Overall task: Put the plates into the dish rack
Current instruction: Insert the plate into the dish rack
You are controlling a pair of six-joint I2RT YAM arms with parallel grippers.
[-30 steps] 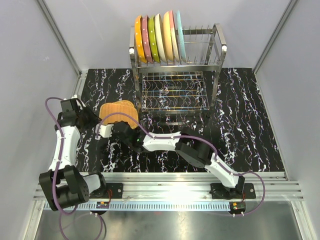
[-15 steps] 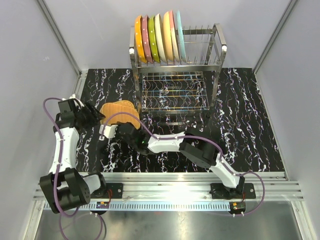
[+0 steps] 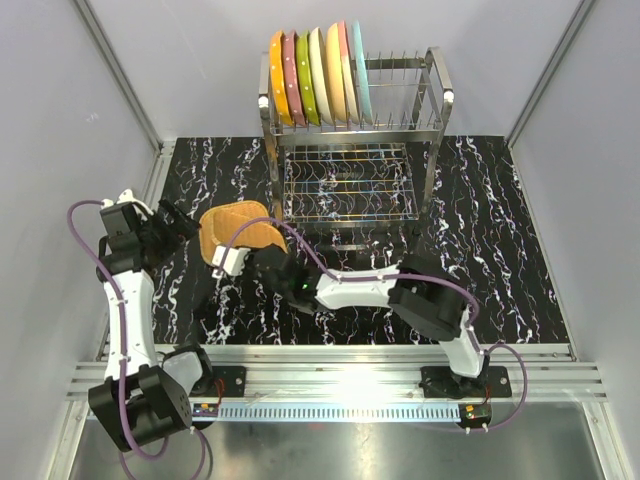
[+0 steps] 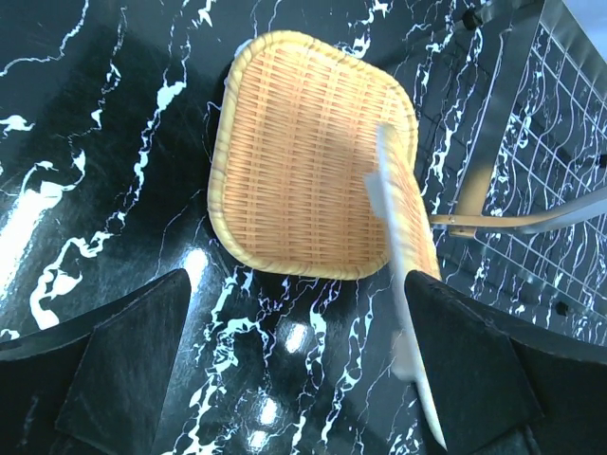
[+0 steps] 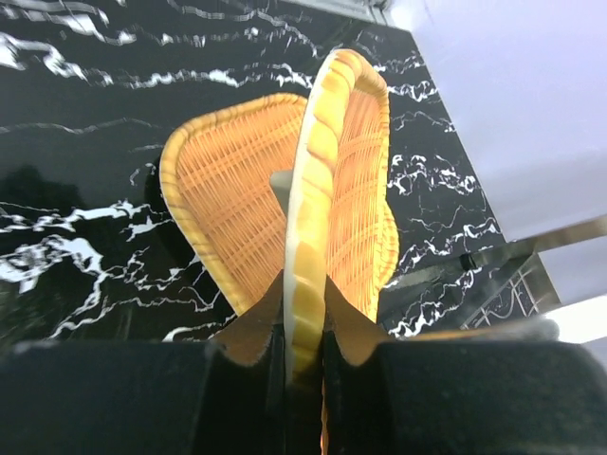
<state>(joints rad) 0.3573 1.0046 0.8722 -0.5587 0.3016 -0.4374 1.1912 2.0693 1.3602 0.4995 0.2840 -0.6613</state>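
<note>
The right gripper rises outward next and releases the woven plate in the dish rack's bare wires [image 3: 384, 90] beside the blue plate. These wires lie above and outward of the gripper.
Two tan woven plates are at the mat's left. One lies flat [image 3: 220, 224] [image 4: 303, 161] [image 5: 223, 204]. The other [image 3: 264, 236] [image 4: 406, 237] [image 5: 313, 190] stands tilted on edge over the flat one's right side. My right gripper [image 3: 243, 253] [image 5: 305, 327] is shut on its near rim. To the left of both plates, my left gripper [image 3: 180, 228] [image 4: 299, 374] is open wide, apart from them and holding nothing. Several coloured plates [image 3: 312, 80] stand upright in the left half of the top tier of the dish rack [image 3: 432, 100] [image 4: 560, 142].
The rack's lower wire grid shelf [image 3: 345, 185] holds nothing, and the prongs in the right half of the top tier [image 3: 400, 95] are bare. Black marbled mat [image 3: 480, 250] covers the table. Grey walls enclose the left, right and back.
My left gripper has opened, let go of the tilted woven plate and drawn back to the left. My right gripper stays shut on that plate and has shifted slightly right.
</note>
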